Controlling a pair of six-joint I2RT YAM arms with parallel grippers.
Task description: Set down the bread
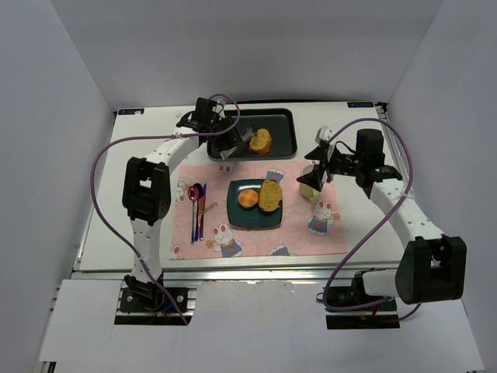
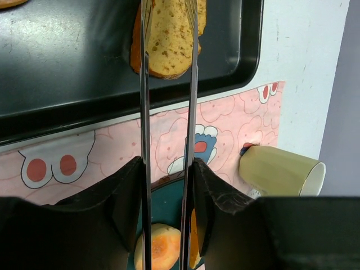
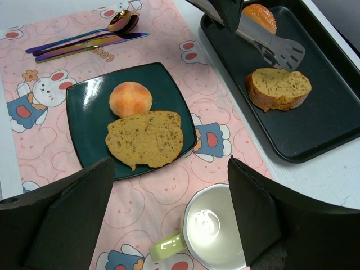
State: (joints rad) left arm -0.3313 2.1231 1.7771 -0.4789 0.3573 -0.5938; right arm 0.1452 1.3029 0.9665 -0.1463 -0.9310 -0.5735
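Note:
The tongs stand spread, so next I need to lower my left gripper and pull it back. I need to bring the tong tips around the edge of the slice in the black tray by the bun (image 2: 137, 49) and close.
A toasted bread slice (image 1: 262, 141) lies in the black tray (image 1: 283, 124). My left gripper (image 1: 225, 138) is part open, holding metal tongs (image 1: 243, 137), whose blades reach over that slice (image 2: 169, 39); the right wrist view shows the tong tips (image 3: 275, 49) just above the slice (image 3: 278, 89). A round bun (image 3: 260, 16) sits behind them in the tray. The dark-green plate (image 1: 237, 217) holds a bun (image 1: 248, 199) and a slice (image 1: 271, 195). My right gripper (image 1: 314, 180) is open and empty above a cup (image 3: 225, 225).
The pale green cup (image 2: 281, 169) stands on the pink rabbit placemat (image 1: 311, 233), right of the plate. Iridescent cutlery (image 1: 197, 208) lies on the mat left of the plate. White walls enclose the table on three sides.

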